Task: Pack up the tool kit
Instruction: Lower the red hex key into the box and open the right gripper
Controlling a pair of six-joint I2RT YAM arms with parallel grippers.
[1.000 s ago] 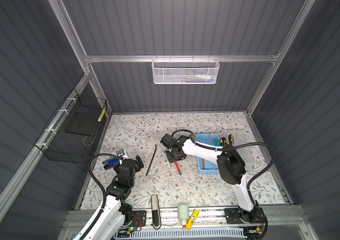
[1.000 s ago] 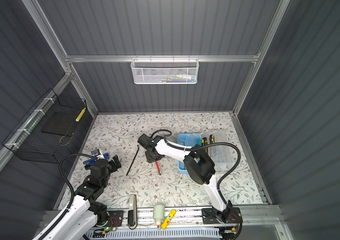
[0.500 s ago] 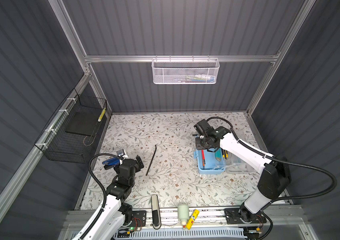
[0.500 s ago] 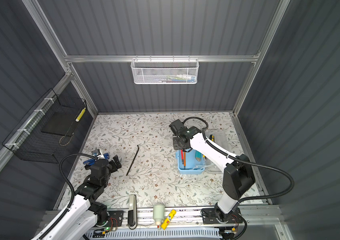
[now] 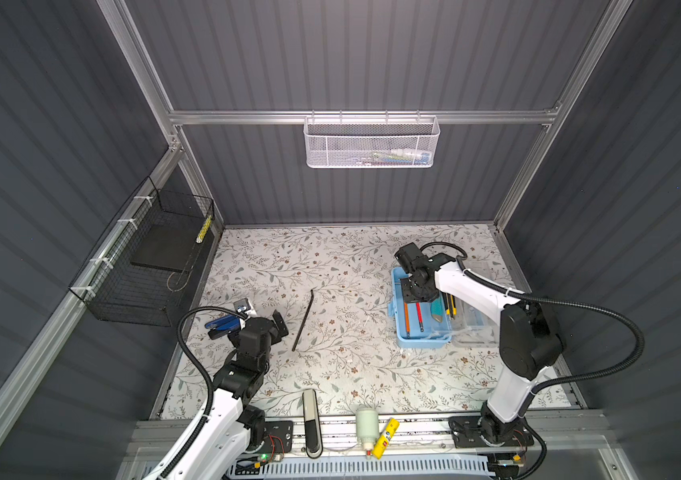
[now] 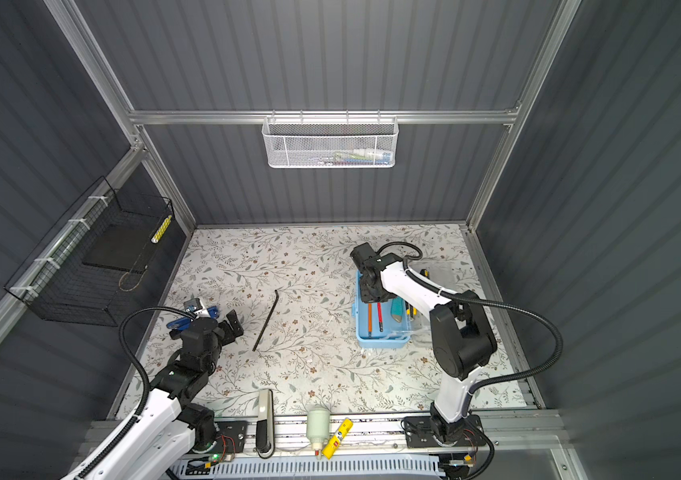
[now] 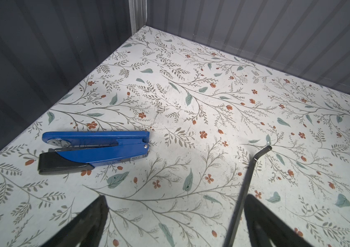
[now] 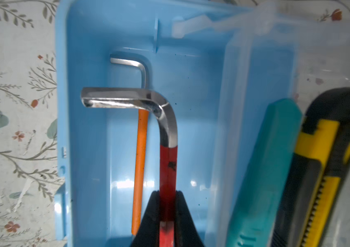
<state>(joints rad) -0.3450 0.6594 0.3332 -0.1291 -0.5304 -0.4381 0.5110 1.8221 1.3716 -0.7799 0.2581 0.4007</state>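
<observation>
The robot's right gripper will next lower toward the orange hex key (image 8: 140, 160) and let go of the red-sleeved one, since the bare bottom of the tool kit beside the orange key is below it.
The tool kit (image 5: 422, 341) (image 6: 381, 343), a light-blue box, stands open at the right of the floor, its clear lid (image 5: 477, 329) folded out to the right. My right gripper (image 5: 417, 300) (image 6: 377, 300) (image 8: 167, 193) is shut on a red-sleeved hex key (image 8: 168, 162), held over the tool kit (image 8: 84, 70) beside an orange hex key (image 8: 140, 160). A teal cutter (image 8: 261, 171) and a yellow-black knife (image 8: 319, 171) lie alongside. My left gripper (image 5: 262, 323) (image 7: 176, 198) stands open and empty over the floor at the left. A black hex key (image 5: 303, 320) (image 7: 247, 181) lies by its right finger.
A blue stapler (image 5: 222, 324) (image 7: 95, 149) lies on the floor left of the left gripper. A white mesh basket (image 5: 372, 143) hangs on the back wall, a black wire basket (image 5: 143, 266) on the left wall. A pale green bottle (image 5: 367, 424) and a yellow tube (image 5: 386, 432) lie on the front rail.
My right arm has carried the red hex key from the middle of the floor rightward to the tool kit and raised it over the box. The left arm has not moved.
</observation>
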